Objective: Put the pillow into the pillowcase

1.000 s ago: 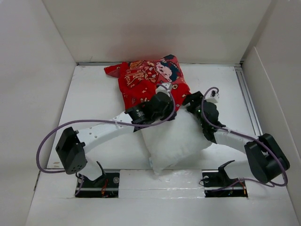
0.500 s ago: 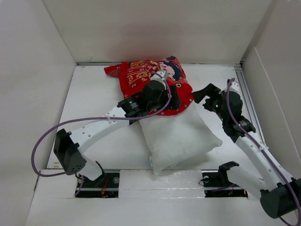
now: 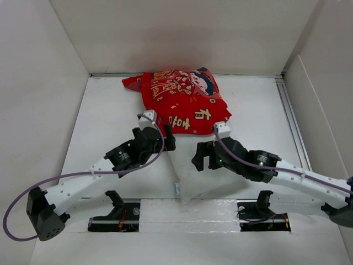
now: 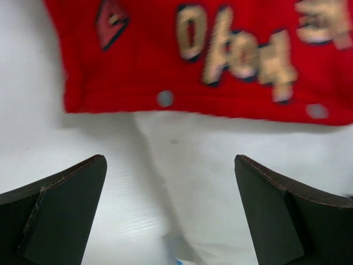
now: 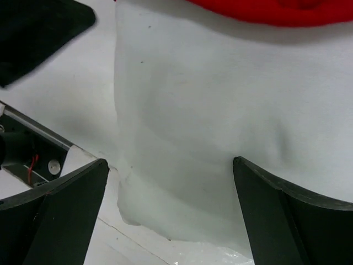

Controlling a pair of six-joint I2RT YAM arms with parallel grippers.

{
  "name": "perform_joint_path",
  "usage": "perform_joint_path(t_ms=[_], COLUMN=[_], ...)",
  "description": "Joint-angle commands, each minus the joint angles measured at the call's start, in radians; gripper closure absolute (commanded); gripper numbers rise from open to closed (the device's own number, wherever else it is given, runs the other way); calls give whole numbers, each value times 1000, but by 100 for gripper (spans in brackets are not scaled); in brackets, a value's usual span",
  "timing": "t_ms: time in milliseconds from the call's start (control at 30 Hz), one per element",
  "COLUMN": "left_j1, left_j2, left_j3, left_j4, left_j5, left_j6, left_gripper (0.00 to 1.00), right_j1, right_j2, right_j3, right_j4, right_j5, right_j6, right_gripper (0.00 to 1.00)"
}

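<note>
My left gripper is to move down and outward onto the pillowcase hem's corner beside the pillow and close there, as that cloth reaches past the pillow's edge.
The red pillowcase (image 3: 185,102) lies at the back of the table, its open edge toward me. The white pillow (image 3: 187,179) sticks out from under that edge, and its far part is hidden by the red cloth. My left gripper (image 3: 167,138) hovers open by the pillow's left side, just short of the pillowcase hem (image 4: 209,55); only pillow (image 4: 248,143) and table show between its fingers (image 4: 60,215). My right gripper (image 3: 198,157) is open above the pillow's near part (image 5: 209,110), holding nothing. A strip of pillowcase (image 5: 276,11) shows at the top of the right wrist view.
White walls enclose the table on three sides. A metal rail (image 3: 289,116) runs along the right side. The arm mounts (image 3: 118,212) (image 3: 262,212) sit at the near edge. A part of the left arm (image 5: 38,33) shows dark in the right wrist view.
My left gripper has opened, let go of the pillowcase and drawn back toward me. The right arm has swung in from the right over the pillow. The pillowcase covers more of the pillow.
</note>
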Motion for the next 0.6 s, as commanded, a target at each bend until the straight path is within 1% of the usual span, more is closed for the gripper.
perform_joint_path(t_ms=[0, 33, 67, 100, 167, 233, 267, 367, 500, 567], left_j1=[3, 12, 12, 34, 101, 155, 201, 212, 230, 230], left_j2=[-14, -14, -5, 5, 43, 72, 93, 104, 216, 245], left_j3=[-124, -148, -171, -210, -242, -270, -270, -307, -296, -287], left_j4=[161, 189, 259, 293, 397, 448, 467, 552, 590, 620], left_j5=[-149, -181, -213, -214, -149, -116, -99, -98, -111, -65], left_j6=[-8, -8, -8, -8, 3, 3, 3, 26, 47, 58], left_gripper=[0, 0, 0, 0, 0, 0, 0, 0, 0, 4], right_j1=[71, 71, 84, 85, 85, 75, 75, 65, 40, 16], right_j2=[85, 141, 166, 189, 247, 292, 330, 353, 354, 353], right_j3=[117, 138, 155, 169, 189, 238, 249, 258, 258, 258], right_j4=[-53, -53, -53, -39, -2, 9, 9, 39, 70, 79], right_j5=[177, 188, 206, 232, 252, 263, 263, 252, 219, 219], right_j6=[33, 24, 24, 10, -28, -42, -54, -77, -97, -108], right_gripper=[0, 0, 0, 0, 0, 0, 0, 0, 0, 0])
